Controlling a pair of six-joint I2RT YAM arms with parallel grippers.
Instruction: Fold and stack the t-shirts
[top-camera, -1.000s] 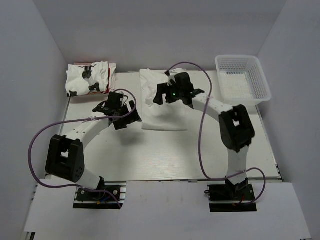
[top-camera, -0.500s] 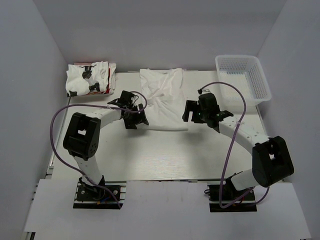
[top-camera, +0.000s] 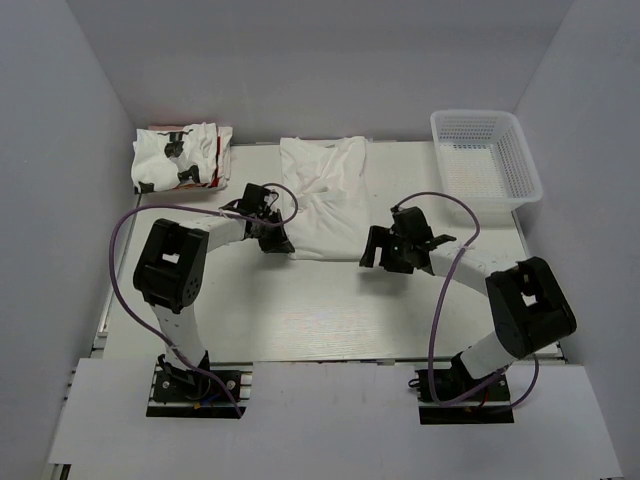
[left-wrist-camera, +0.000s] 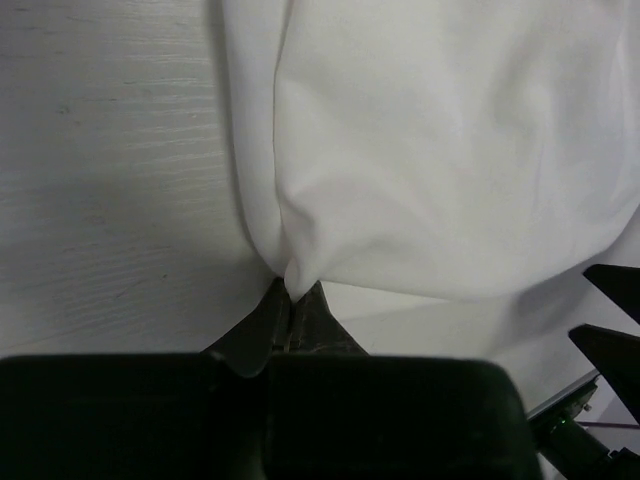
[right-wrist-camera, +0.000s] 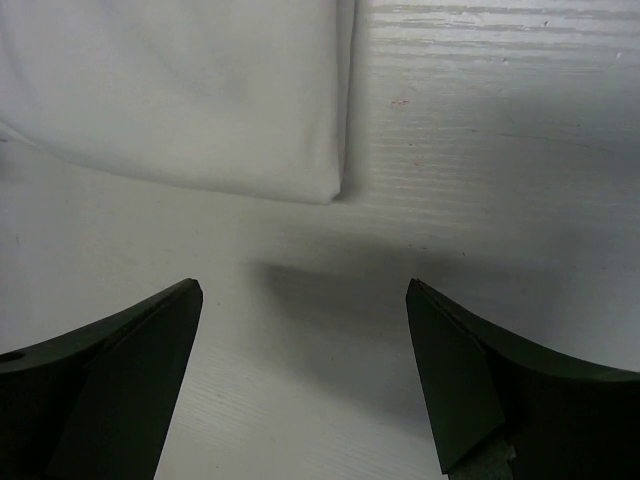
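Note:
The t-shirt's free near corner (top-camera: 359, 256) (right-wrist-camera: 326, 190) comes between my open right gripper's fingers next as they ease outward. Then they close, since my left gripper already pinches the other corner.
A plain white t-shirt (top-camera: 325, 195) lies partly folded at the back middle of the table. My left gripper (top-camera: 280, 241) is shut on its near left corner, and the left wrist view shows the cloth (left-wrist-camera: 430, 150) pinched into a point between the fingertips (left-wrist-camera: 292, 300). My right gripper (top-camera: 375, 253) is open just in front of the shirt's near right corner (right-wrist-camera: 335, 190), with nothing between its fingers (right-wrist-camera: 150, 330). A folded stack of printed t-shirts (top-camera: 180, 158) with black and red prints rests at the back left.
A white mesh basket (top-camera: 485, 155) stands at the back right. Purple cables loop from both arms over the table (top-camera: 320, 310). Grey walls close in the left, right and back sides.
The left gripper has moved right to the shirt's near left corner and shut on it. The right arm has pulled back from over the shirt to its near right corner, leaving the cloth more in view.

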